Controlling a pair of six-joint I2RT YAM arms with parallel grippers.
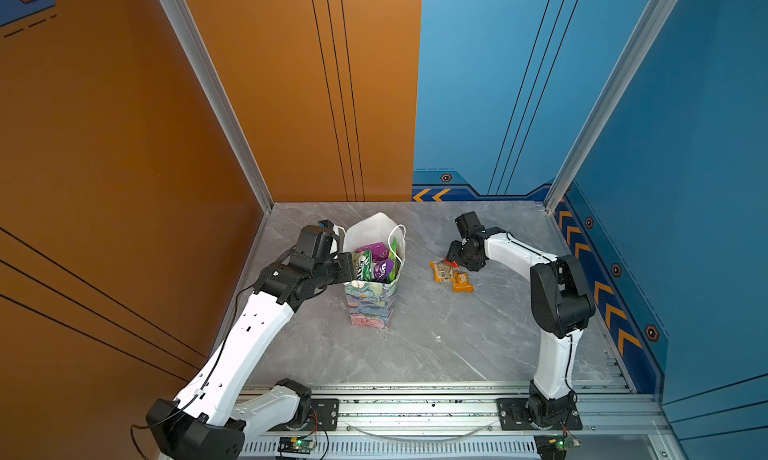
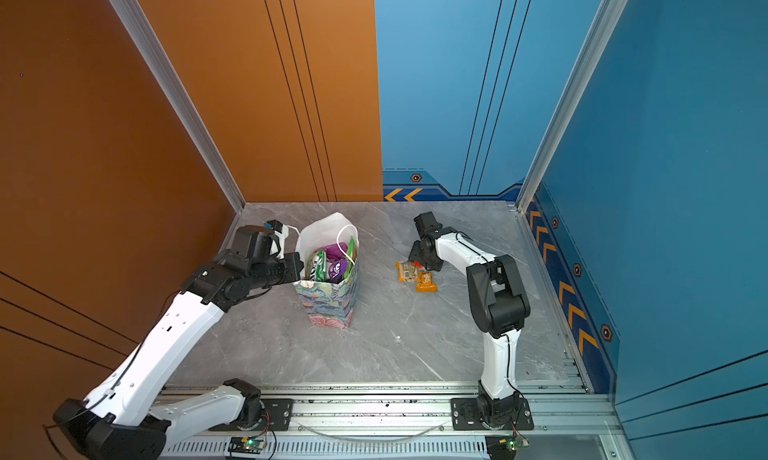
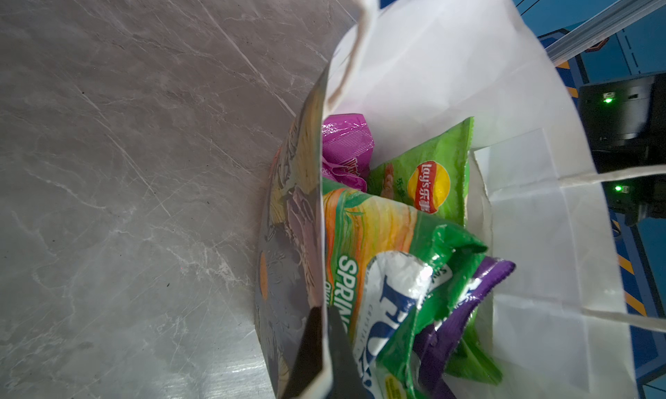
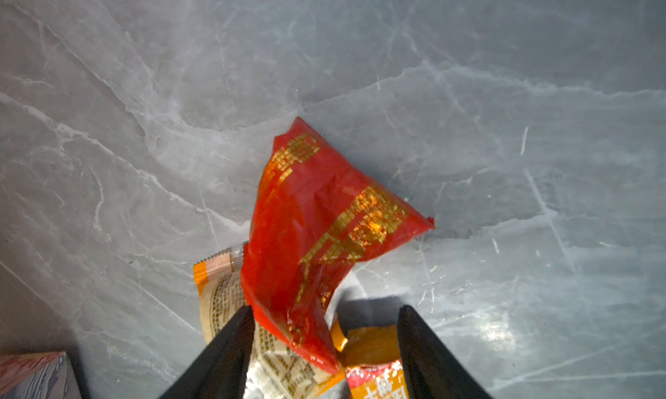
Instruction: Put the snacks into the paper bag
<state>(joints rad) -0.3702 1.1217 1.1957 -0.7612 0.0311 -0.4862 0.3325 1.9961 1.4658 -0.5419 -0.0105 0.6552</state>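
My right gripper lowers onto the red packet's near end [image 1: 452, 264] [image 4: 303, 329] next and closes, since that end already lies between its parted fingers.
The floral paper bag [image 1: 372, 304] [image 2: 328, 306] stands upright left of centre, and my left gripper [image 3: 326, 312] [image 1: 347, 266] is shut on its near wall at the rim. Inside it are a green Lay's packet [image 3: 432, 170], a magenta packet [image 3: 346, 145], a green-and-orange packet [image 3: 364, 227] and a purple one [image 3: 472, 296]. To the right, a small red packet [image 4: 324, 217] [image 1: 451, 264] lies over two orange packets [image 4: 223, 292] [image 1: 462, 282] on the table. My right gripper [image 4: 324, 309] [image 1: 452, 255] is open low over them, with the red packet's end between its fingers.
The grey marble table [image 1: 436, 345] is walled by an orange panel [image 1: 124, 188] on the left and blue panels [image 1: 685, 188] behind and to the right. A metal rail [image 1: 415, 412] carrying both arm bases runs along the front edge. The bag's white cord handles [image 3: 360, 36] hang loose.
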